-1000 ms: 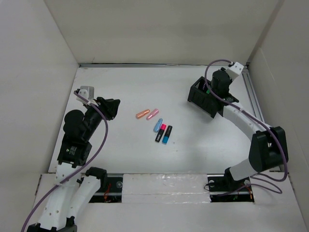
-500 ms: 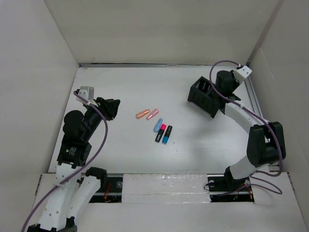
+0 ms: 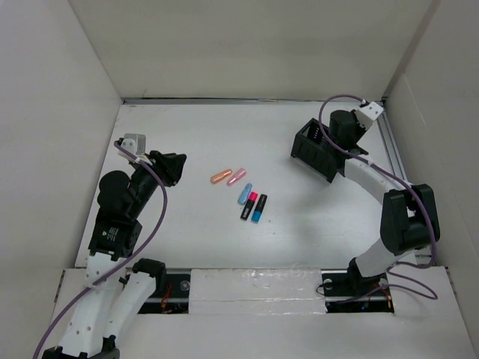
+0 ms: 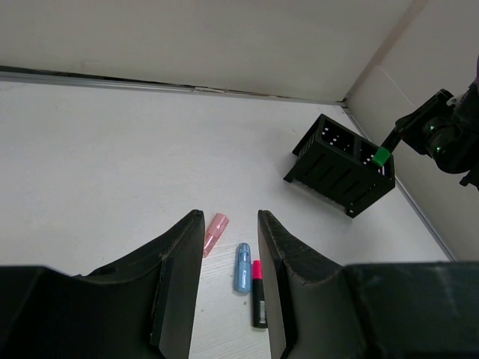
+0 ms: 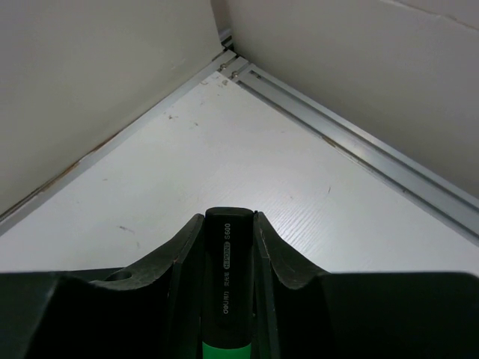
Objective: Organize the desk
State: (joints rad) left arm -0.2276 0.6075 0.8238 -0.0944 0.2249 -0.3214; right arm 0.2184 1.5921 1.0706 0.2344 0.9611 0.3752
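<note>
The right gripper shifts to the left in the top view, over the organizer's open far section, next and releases the black and green highlighter.
The desk (image 3: 224, 127) is a white tabletop. Near its middle lie an orange cap-like piece (image 3: 220, 176), a pink one (image 3: 236, 177), a pale blue one (image 3: 245, 194), a black highlighter with a pink cap (image 3: 249, 206) and one with a blue cap (image 3: 259, 209). My right gripper (image 3: 328, 138) is shut on a black and green highlighter (image 5: 228, 277) above the black organizer (image 3: 313, 153) at the back right. My left gripper (image 3: 174, 166) hovers left of the pile, its fingers a little apart and empty, with the pale blue piece (image 4: 243, 267) showing between them.
White wall panels enclose the desk on three sides. Metal rails (image 3: 393, 146) run along its back and right edges. The black organizer (image 4: 340, 163) stands close to the right rail. Cables loop from both wrists.
The right wrist swung a little toward the right rail and came partly back, still holding the green highlighter over the organizer. The left arm and the pieces on the desk have not moved.
</note>
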